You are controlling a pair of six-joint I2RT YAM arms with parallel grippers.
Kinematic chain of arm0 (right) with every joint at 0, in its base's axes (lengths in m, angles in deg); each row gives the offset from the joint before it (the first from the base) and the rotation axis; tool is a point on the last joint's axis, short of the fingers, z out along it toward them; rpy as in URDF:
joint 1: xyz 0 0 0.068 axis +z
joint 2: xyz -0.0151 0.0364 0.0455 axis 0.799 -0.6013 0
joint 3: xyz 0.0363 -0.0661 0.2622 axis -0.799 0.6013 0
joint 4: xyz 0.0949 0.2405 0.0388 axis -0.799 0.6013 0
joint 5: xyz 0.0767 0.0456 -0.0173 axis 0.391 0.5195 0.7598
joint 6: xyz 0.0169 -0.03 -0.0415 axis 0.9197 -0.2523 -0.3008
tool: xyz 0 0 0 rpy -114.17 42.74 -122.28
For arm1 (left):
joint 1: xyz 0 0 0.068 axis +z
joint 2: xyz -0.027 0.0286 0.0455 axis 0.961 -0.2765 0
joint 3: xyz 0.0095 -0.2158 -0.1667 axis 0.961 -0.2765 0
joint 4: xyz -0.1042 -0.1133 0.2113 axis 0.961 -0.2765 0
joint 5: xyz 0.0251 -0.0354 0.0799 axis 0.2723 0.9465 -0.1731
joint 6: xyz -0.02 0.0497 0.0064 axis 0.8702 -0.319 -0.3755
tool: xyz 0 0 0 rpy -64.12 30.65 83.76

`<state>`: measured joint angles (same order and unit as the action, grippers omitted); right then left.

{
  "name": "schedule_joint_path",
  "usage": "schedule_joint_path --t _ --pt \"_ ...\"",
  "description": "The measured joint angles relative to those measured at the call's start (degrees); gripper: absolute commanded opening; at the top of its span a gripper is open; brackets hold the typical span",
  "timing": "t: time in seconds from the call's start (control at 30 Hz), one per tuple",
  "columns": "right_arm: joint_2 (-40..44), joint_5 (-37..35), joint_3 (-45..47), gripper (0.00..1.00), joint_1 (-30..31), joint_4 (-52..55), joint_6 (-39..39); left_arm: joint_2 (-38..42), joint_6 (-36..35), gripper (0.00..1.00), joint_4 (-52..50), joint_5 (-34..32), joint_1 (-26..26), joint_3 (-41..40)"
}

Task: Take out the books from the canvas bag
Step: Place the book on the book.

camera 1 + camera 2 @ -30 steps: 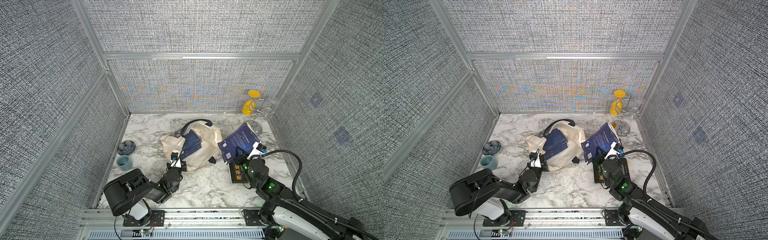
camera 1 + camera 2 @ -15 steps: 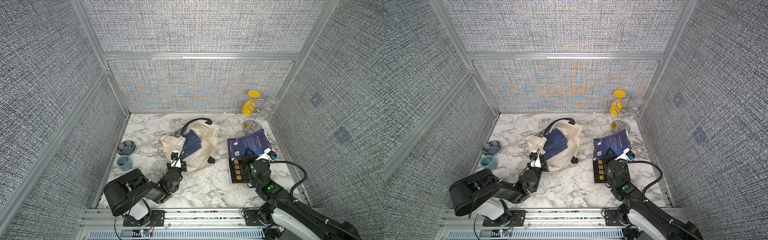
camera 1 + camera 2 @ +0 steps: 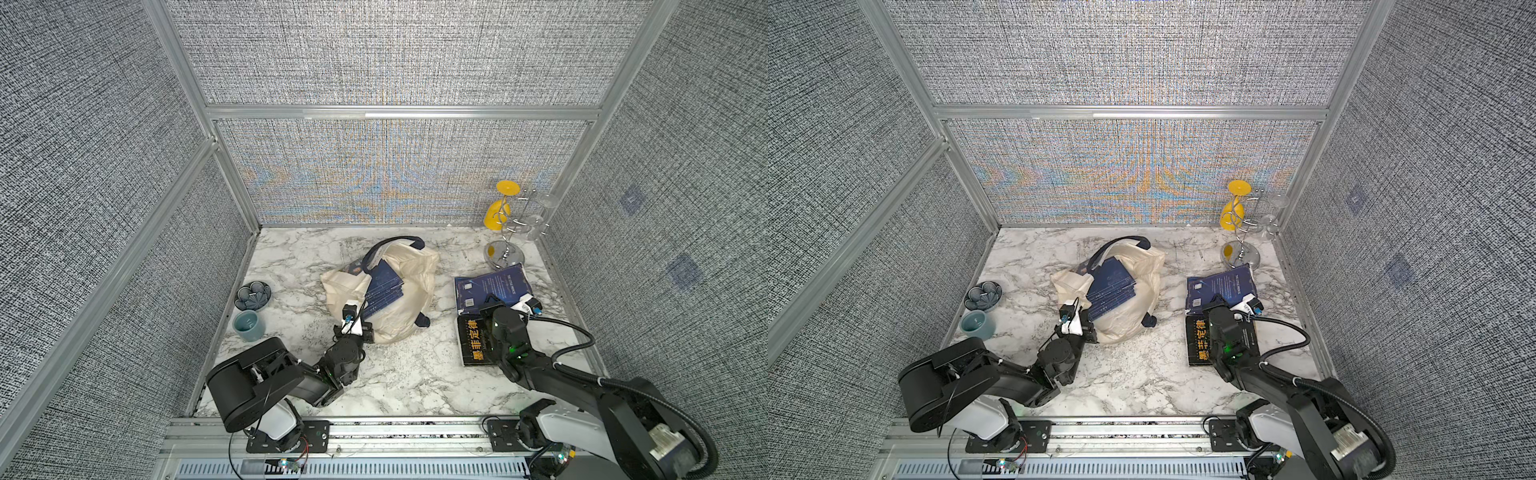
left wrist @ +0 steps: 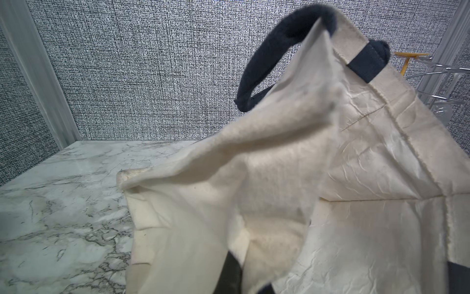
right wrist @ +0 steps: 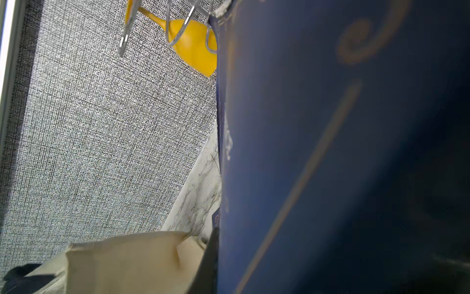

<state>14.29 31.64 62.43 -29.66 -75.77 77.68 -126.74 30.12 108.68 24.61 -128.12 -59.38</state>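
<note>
Next, my right gripper moves down to release the navy book along the dark book's far edge (image 3: 469, 316), since that edge lies below the gripper, clear of the canvas bag.
The cream canvas bag (image 3: 415, 286) (image 3: 1136, 309) lies slumped mid-table, its mouth open toward the back. Several navy-blue books (image 3: 384, 286) (image 3: 1111, 284) lie stacked in its opening. My left gripper (image 3: 365, 328) (image 3: 1088, 328) is shut on the bag's near edge; in the left wrist view cream fabric (image 4: 279, 191) bunches over one dark finger (image 4: 230, 275). On the right, my right gripper (image 3: 490, 301) (image 3: 1214, 301) is shut on a navy book (image 3: 494, 284) (image 3: 1223, 284) (image 5: 330, 152) held low. A dark book with yellow characters (image 3: 473, 340) (image 3: 1198, 343) lies in front of it, under that arm.
A chrome glass rack (image 3: 505, 253) with a yellow glass (image 3: 496, 216) stands at the back right, just behind the held book. A teal cup (image 3: 248, 325) and a dark flower-shaped dish (image 3: 252, 294) sit by the left wall. Panel walls enclose three sides.
My right gripper has carried the navy book to the right, away from the bag, and lowered it from a steep tilt to nearly flat. The left arm and the bag have stayed put.
</note>
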Motion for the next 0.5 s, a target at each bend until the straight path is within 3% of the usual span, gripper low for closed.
schedule_joint_path --t 0.27,0.5 --pt "-10.34 4.00 -2.08 0.00 -3.69 -5.55 3.85 0.02 -0.26 0.00 0.00 0.00 0.00 0.00" --pt "-14.29 7.58 -3.58 0.02 -5.66 -7.76 6.36 0.02 -0.48 0.00 0.00 0.04 0.00 0.00"
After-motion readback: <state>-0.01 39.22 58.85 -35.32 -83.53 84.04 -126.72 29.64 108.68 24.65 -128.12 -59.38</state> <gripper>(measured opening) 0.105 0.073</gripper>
